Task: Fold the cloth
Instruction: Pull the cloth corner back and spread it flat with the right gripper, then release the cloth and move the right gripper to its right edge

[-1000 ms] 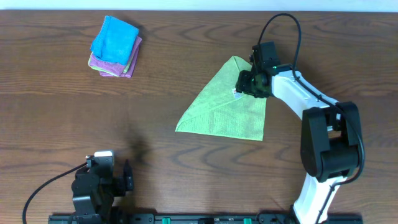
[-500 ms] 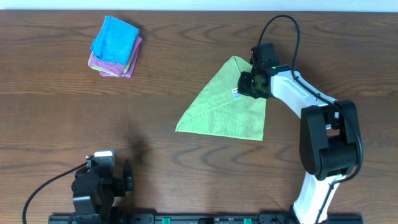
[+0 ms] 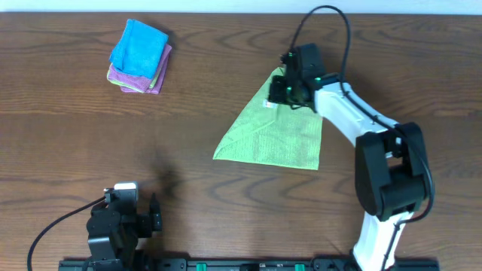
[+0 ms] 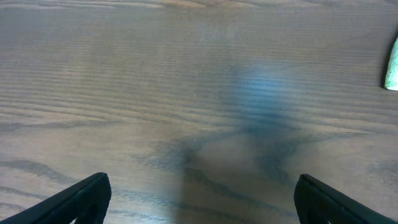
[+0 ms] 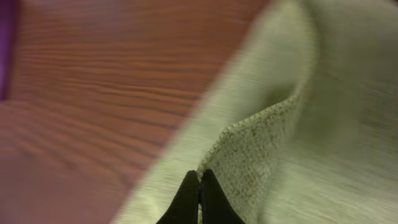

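The robot's right gripper next needs to move the lifted edge it holds left in the overhead view to the bare wood, opening the slanted fold, and let go of the edge.
A light green cloth [image 3: 275,132] lies on the table in a triangle shape, right of centre in the overhead view. My right gripper [image 3: 280,92] is over its top corner and is shut on a lifted edge of the cloth [image 5: 261,149], seen close up in the right wrist view, where the fingertips [image 5: 199,186] pinch the hem. My left gripper [image 3: 124,218] rests at the front left, far from the cloth; its fingers [image 4: 199,193] are wide open and empty. A sliver of the green cloth [image 4: 392,65] shows at the right edge of the left wrist view.
A stack of folded cloths [image 3: 139,56], blue on top with purple and green below, sits at the back left of the wooden table [image 3: 75,135]. The right arm's cable [image 3: 324,15] loops above the gripper.
My right gripper has moved up and to the left along the cloth's top corner, carrying the pinched edge with it. The left arm has not moved.
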You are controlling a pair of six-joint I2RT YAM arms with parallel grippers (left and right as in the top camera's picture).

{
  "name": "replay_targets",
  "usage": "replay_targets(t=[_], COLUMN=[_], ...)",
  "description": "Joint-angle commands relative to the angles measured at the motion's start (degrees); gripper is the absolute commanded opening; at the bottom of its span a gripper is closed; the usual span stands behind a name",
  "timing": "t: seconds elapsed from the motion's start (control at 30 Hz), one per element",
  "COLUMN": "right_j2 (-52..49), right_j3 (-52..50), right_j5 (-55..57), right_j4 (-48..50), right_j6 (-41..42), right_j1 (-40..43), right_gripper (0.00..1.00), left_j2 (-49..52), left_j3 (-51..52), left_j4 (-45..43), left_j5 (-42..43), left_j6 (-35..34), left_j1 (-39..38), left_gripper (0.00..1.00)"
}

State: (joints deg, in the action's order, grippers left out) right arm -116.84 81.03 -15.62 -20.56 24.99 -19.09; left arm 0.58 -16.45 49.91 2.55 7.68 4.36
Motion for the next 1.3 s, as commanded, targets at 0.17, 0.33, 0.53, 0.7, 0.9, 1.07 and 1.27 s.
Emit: replay_targets(t=[0.17, 0.33, 0.53, 0.7, 0.9, 1.07, 1.27], right_j2=[0.22, -2.05, -7.02, -12.44, -12.39, -8.85, -3.65], right_j3=[1.46, 1.46, 2.82, 7.96, 11.08, 11.08, 11.08], right_j5=[-0.87, -0.85, -0.92, -3.43, -7.37, -7.32, -8.66], right_j4=[9.14, 16.94, 25.62, 26.16, 24.57, 18.64, 7.30], right_j6=[3.78, 7.91, 12.92, 13.75, 12.61, 10.43, 7.50], right_j1=[-5.86, -6.99, -7.04, -7.87, -8.46, -6.43, -2.21], right_gripper=[0.01, 0.01, 0.01, 0.25, 0.78, 0.86, 0.95], left_j2=[-0.37, -0.37, -0.37, -0.37, -0.37, -0.37, -0.37], left_j3=[2.21, 2.21, 2.21, 2.21, 2.21, 2.21, 2.21], left_j4=[1.68, 1.68, 1.68, 1.68, 1.68, 1.68, 1.68], left_j5=[-1.05, -1.05, -1.07, -1.07, -1.05, -1.05, -1.07], left_j6=[0.44, 0.44, 0.44, 0.44, 0.44, 0.44, 0.44], left_j1=[-0.31, -0.31, -0.31, -0.31, -0.31, -0.31, -0.31], left_gripper=[0.95, 0.95, 0.95, 0.95, 0.95, 0.95, 0.95])
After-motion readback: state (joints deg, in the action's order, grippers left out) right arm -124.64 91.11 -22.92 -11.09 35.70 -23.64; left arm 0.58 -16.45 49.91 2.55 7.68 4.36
